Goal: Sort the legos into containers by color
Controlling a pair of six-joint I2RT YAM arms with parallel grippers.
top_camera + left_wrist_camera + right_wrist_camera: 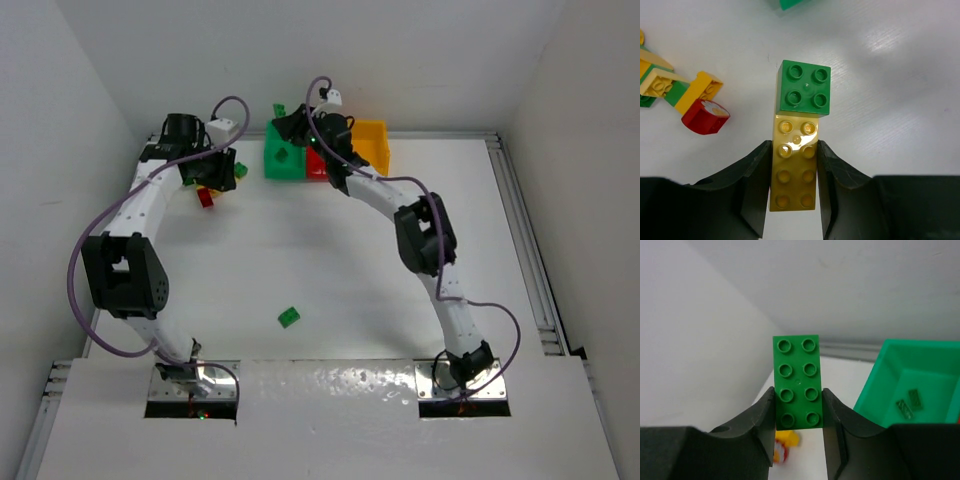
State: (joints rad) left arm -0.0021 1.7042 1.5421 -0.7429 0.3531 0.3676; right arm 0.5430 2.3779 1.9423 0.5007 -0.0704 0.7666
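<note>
Next I should move my right gripper toward the right in the wrist view and down over the green bin's bottom, because the long lego it holds is green too.
My left gripper (pixel 794 167) is shut on a yellow two-by-six lego (pixel 795 185) at the far left of the table (pixel 205 165). A green two-by-two lego (pixel 804 88) sits on its far end. My right gripper (pixel 798 405) is shut on a green two-by-four lego (pixel 797 382), held in the air over the green bin's back edge (pixel 875 390). The green (pixel 283 155), red (pixel 317 166) and yellow (pixel 373 146) bins stand side by side at the back. A green lego (pixel 290 317) lies alone at the table's near middle.
A cluster of yellow and green legos (pixel 670 87) and a red piece (pixel 705 116) lie left of my left gripper. Two green legos (pixel 908 403) lie in the green bin. White walls close in the back and left.
</note>
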